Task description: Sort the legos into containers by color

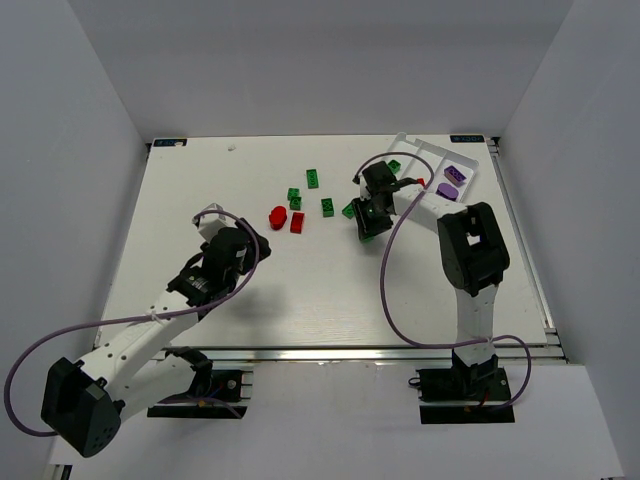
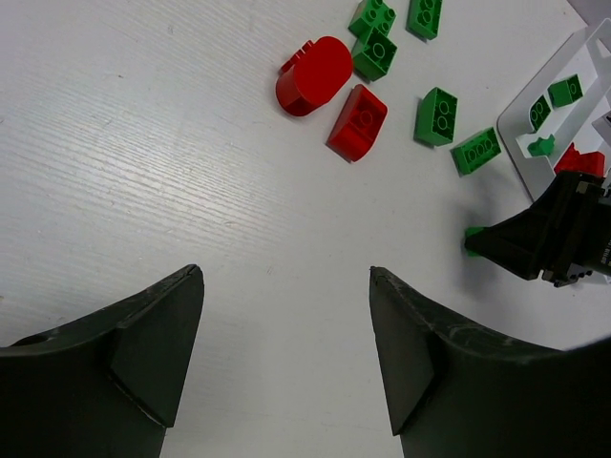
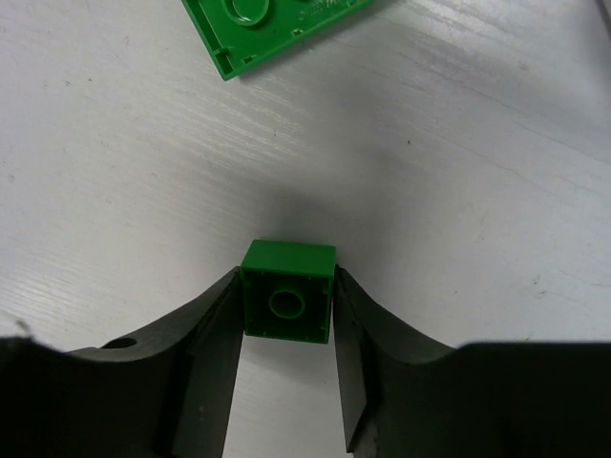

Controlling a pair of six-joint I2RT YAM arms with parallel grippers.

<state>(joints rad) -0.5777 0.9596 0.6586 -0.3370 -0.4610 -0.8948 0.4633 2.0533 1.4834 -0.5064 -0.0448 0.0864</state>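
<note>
Green bricks already lie in the tray's green section, so my right gripper will next lift the brick and carry it outward over the tray's green section (image 1: 394, 165), then lower it and let it go.
My right gripper (image 3: 286, 279) is shut on a small green square brick (image 3: 288, 291), its hollow underside facing the camera, just above the table; in the top view it (image 1: 368, 228) is left of the white tray (image 1: 440, 150). The tray holds purple bricks (image 1: 457, 174), a green brick (image 1: 394, 166) and a red one (image 1: 421, 182). My left gripper (image 2: 286, 277) is open and empty over bare table (image 1: 258, 240). Ahead of it lie a rounded red brick (image 2: 315, 74), a red brick (image 2: 358, 121) and green bricks (image 2: 436, 116).
More loose green bricks (image 1: 313, 177) lie at mid-table toward the back. A flat green brick (image 3: 277, 24) lies just beyond my right fingers. The left wrist view shows the tray's edge (image 2: 554, 72) and my right gripper (image 2: 544, 239) at the right.
</note>
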